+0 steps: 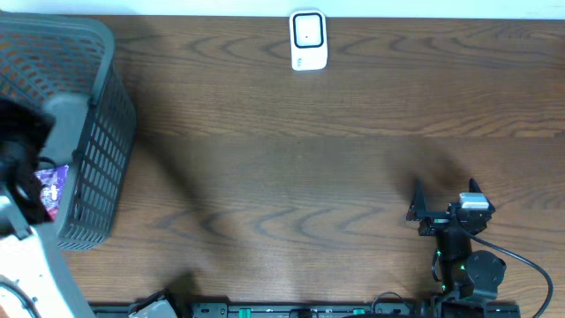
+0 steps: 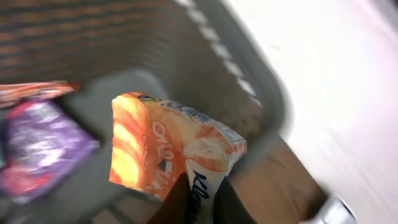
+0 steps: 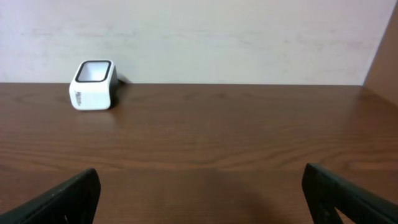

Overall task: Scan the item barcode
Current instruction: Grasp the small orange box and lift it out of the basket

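The bare wood on the table short of the scanner leaves the packet room, so the robot's left gripper should move across the basket's rim and then down there.
My left gripper [image 2: 200, 193] is shut on the white bottom edge of an orange packet [image 2: 168, 149] with blue lettering and holds it up over the grey basket [image 2: 205, 68]. No barcode shows on the packet, and this view is blurred. The white scanner [image 1: 308, 40] stands at the table's far edge, also in the right wrist view as the scanner [image 3: 93, 84]. My right gripper [image 1: 413, 200] rests low at the near right, open with nothing between its fingers [image 3: 68, 196]. In the overhead view the left arm [image 1: 19, 146] covers the packet.
The grey mesh basket [image 1: 101, 124] fills the left end of the table. A purple packet [image 2: 40, 146] lies inside it, seen from above as the purple packet [image 1: 51, 185]. Brown wooden table [image 1: 291, 168] stretches between basket and scanner. A pale wall stands behind the scanner.
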